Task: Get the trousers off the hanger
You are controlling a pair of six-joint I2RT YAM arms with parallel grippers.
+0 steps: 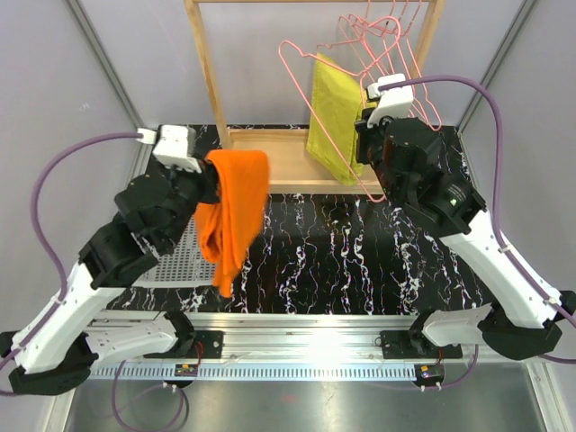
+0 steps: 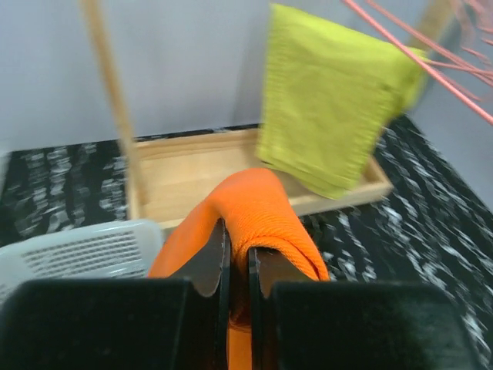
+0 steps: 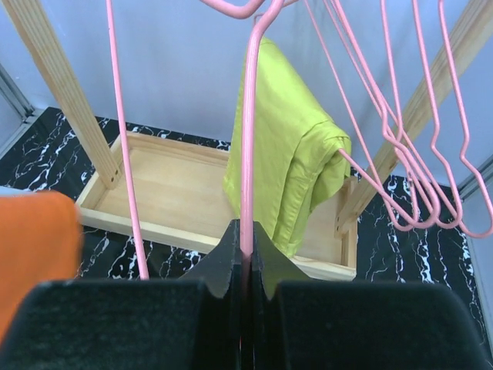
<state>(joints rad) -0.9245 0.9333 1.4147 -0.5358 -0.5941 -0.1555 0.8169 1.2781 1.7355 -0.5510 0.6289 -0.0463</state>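
The trousers point(image 1: 236, 211) hang clear of the hanger, so they go left in the top view and down with my left gripper next, for release in the white basket point(image 1: 184, 256).
The orange trousers point(image 1: 236, 211) hang in a fold from my left gripper point(image 1: 214, 185), apart from the rack, above the table's left side. In the left wrist view my left gripper point(image 2: 239, 258) is shut on the orange cloth point(image 2: 258, 204), which drapes over the right finger only. My right gripper point(image 1: 364, 144) is shut on the wire of a pink hanger point(image 1: 282, 56) beside the rack. The right wrist view shows my right gripper point(image 3: 246, 243) pinching that hanger's wire point(image 3: 247, 154). The orange trousers point(image 3: 35, 254) show at that view's left edge, off the hanger.
A yellow-green garment point(image 1: 335, 112) hangs on another pink hanger on the wooden rack point(image 1: 205, 63). Several bare pink hangers point(image 1: 396, 36) hang at the rack's right. The rack's wooden base tray point(image 1: 288, 162) lies behind. A white basket point(image 1: 180, 261) sits under my left arm.
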